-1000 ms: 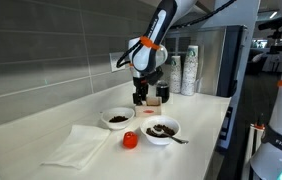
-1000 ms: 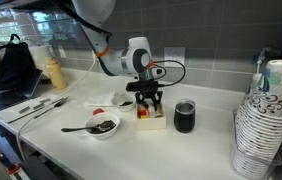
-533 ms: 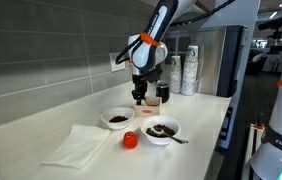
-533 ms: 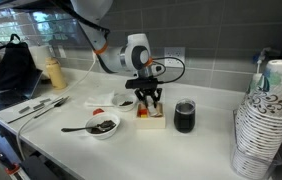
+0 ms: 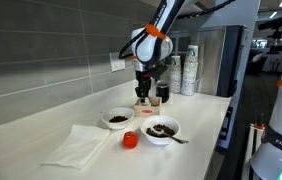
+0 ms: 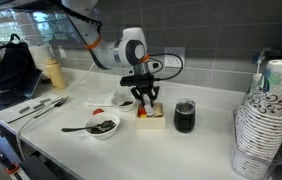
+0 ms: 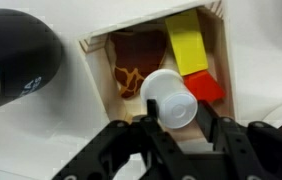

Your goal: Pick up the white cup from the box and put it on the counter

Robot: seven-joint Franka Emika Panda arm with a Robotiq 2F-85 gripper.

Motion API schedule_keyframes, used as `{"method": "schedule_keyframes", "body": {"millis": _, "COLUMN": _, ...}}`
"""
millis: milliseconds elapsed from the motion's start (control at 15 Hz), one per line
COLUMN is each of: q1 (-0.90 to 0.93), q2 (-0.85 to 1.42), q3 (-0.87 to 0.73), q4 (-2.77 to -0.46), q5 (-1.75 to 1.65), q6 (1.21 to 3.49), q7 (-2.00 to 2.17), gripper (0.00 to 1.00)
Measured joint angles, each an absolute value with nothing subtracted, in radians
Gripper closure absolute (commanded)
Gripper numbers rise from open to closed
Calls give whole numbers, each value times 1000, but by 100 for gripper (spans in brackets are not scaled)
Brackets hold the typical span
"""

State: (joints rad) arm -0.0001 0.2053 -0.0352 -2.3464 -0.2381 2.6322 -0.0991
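The white cup in my gripper rises past the box's sides next, over the counter beside it, and down for release, since that part is bare.
In the wrist view my gripper (image 7: 174, 118) is shut on the small white cup (image 7: 171, 97), with a black finger on each side of it. The cup hangs over the tan open-topped box (image 7: 99, 52), which holds a yellow block (image 7: 188, 45), a red piece (image 7: 207, 88) and a giraffe-patterned item (image 7: 131, 75). In both exterior views the gripper (image 5: 144, 95) (image 6: 146, 98) is a little above the box (image 6: 149, 121) on the off-white counter (image 6: 206, 142). The cup is in sight there, between the gripper's fingers.
A dark cup (image 6: 184, 116) (image 7: 16, 55) stands right beside the box. Two white bowls with dark contents (image 5: 117, 119) (image 5: 162, 130), a small red object (image 5: 129, 140) and a white cloth (image 5: 79, 145) lie on the counter. Stacks of white cups (image 6: 264, 120) stand at one end.
The gripper has risen from down in the box to a little above it, with the white cup between its fingers.
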Motion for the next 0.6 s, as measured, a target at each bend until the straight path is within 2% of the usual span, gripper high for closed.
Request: {"method": "schedule_keyframes", "body": {"millis": 600, "q1": -10, "q2": 9, "q3": -42, "q4": -2508, "q5": -237, "q6": 2635, "q7": -83, "gripper": 81}}
